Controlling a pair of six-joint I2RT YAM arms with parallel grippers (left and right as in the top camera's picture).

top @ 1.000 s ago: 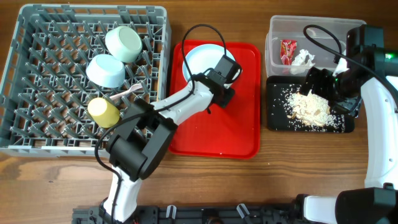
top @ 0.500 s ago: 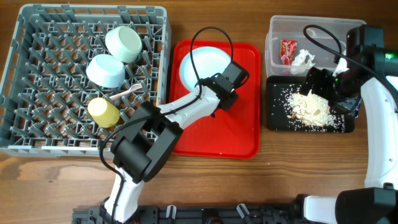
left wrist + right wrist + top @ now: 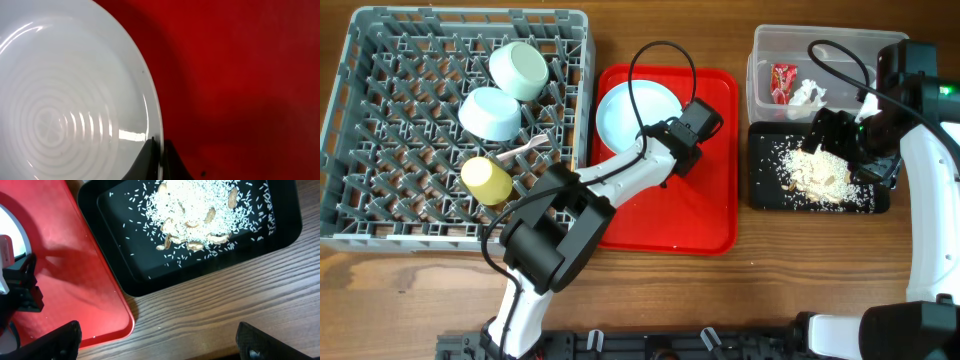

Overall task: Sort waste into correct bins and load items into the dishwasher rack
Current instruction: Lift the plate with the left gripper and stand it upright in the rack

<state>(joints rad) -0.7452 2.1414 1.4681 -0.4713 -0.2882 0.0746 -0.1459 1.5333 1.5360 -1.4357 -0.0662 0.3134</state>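
Note:
I will next lift the plate with my left gripper, tip it upright, lower it and then let it go in the side of the rack by the red tray, where the rack's wires are empty.
My left gripper is shut on the right rim of the white round plate, which is held over the red serving tray. In the left wrist view the jaws pinch the plate's edge. The grey dishwasher rack holds two pale blue-green bowls, the yellow cup and the white fork. My right gripper is open and empty above the black tray of beige food scraps. The clear tub holds the red wrapper and the white napkin.
The right wrist view shows the open jaws over bare wooden table, with the red tray's corner to the left and the black tray with scraps beyond. The red tray lies between rack and bins.
My left gripper has moved a little to the right, and the plate in it has shifted left and nearer. The right arm has not moved.

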